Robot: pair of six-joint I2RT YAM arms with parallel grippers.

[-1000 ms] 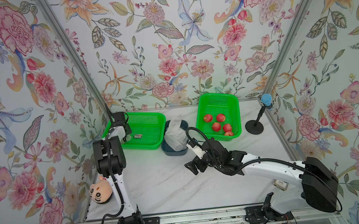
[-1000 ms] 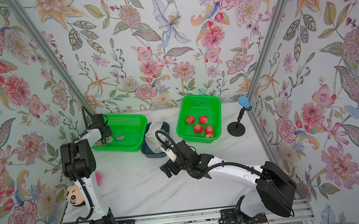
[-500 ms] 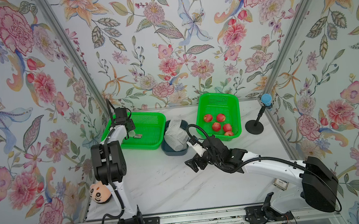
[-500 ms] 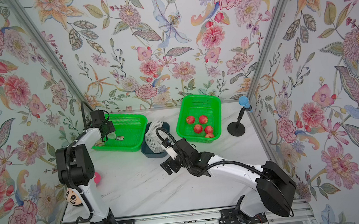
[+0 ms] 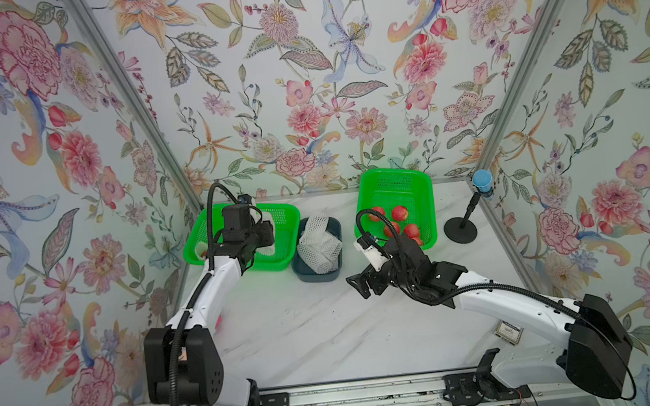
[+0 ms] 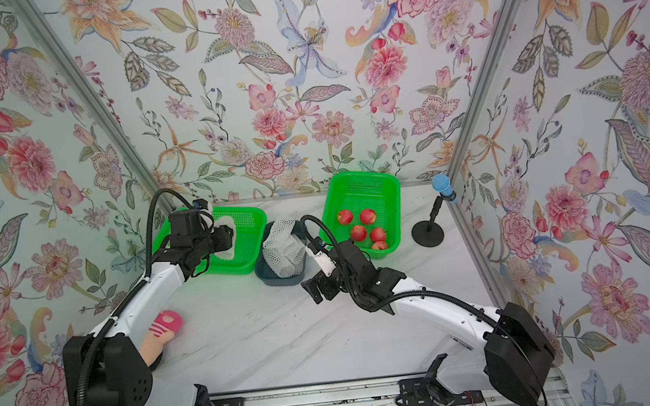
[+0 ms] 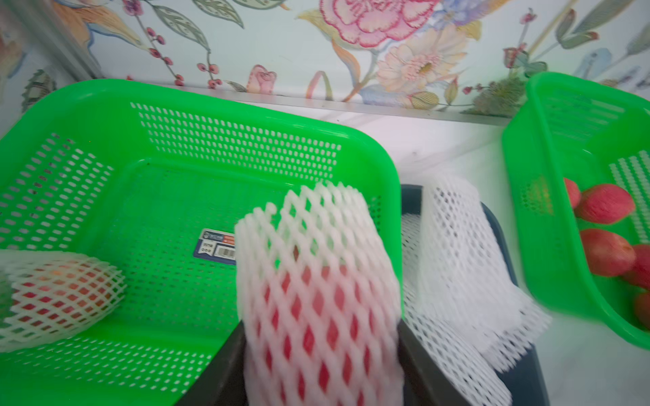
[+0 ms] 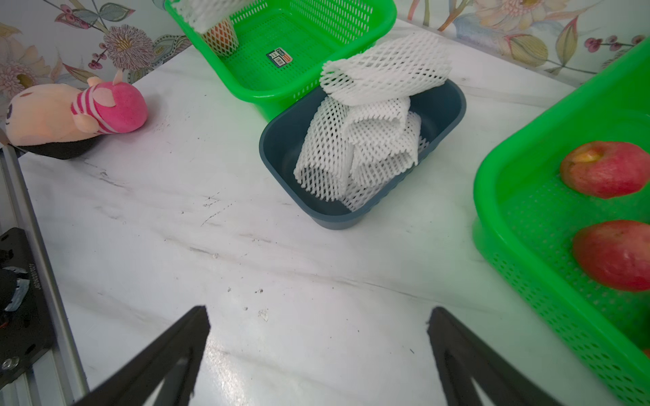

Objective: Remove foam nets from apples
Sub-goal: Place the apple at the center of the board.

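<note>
The left gripper needs to swing back next, lower the netted apple onto the clear marble in front of the bin and release it there, because that clear marble is below and back.
My left gripper (image 7: 322, 337) is shut on a netted apple (image 7: 316, 298), red behind a white foam net, held above the left green basket (image 7: 88, 147); in a top view the gripper (image 6: 228, 239) hangs over that basket. Another netted apple (image 7: 59, 295) lies in the same basket's corner. Several empty foam nets (image 8: 369, 133) are piled in a blue-grey bin (image 8: 281, 147). Bare red apples (image 6: 359, 233) lie in the right green basket (image 6: 358, 184). My right gripper (image 8: 318, 316) is open and empty above the bare marble, in front of the bin (image 5: 318, 274).
A pink striped plush toy (image 6: 161, 328) lies at the table's left edge beside my left arm. A black stand with a blue ball top (image 5: 461, 226) sits at the back right. A small card (image 5: 508, 333) lies by my right arm's base.
My left gripper has swung from the left basket's front-left part toward its right side, carrying the netted apple. My right gripper has shifted slightly back and to the right, still open.
</note>
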